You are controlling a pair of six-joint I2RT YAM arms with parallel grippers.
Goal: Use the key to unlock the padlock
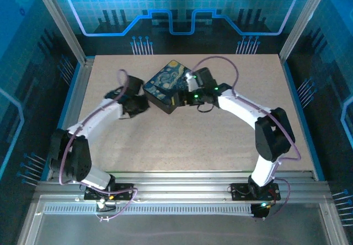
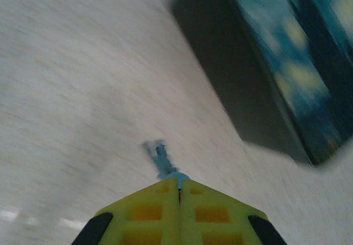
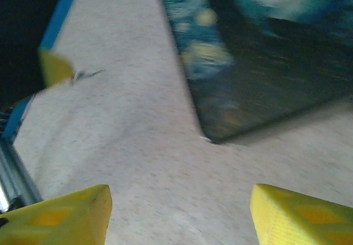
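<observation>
The tabletop beyond the box's near corner from the key (image 2: 161, 158) is open and bare, so my left gripper needs to swing back past that corner next and let go of the key over that patch.
My left gripper (image 2: 179, 185) is shut on a small bunch of keys on a ring (image 2: 161, 158), whose blades stick out ahead of the yellow fingertips above the table. In the top view that gripper (image 1: 144, 104) sits at the left side of a dark box (image 1: 165, 85) painted with blue and yellow swirls. My right gripper (image 3: 179, 201) stands open over bare table near the box's front corner (image 3: 212, 137). From the right wrist, the left yellow finger (image 3: 55, 67) and the keys (image 3: 88, 74) show at far left. The padlock is hidden.
The box (image 2: 292, 63) lies at the table's middle back, between the two arms. Metal rails (image 1: 77, 90) frame the speckled table on the left, right and front. Bare tabletop stretches in front of the box.
</observation>
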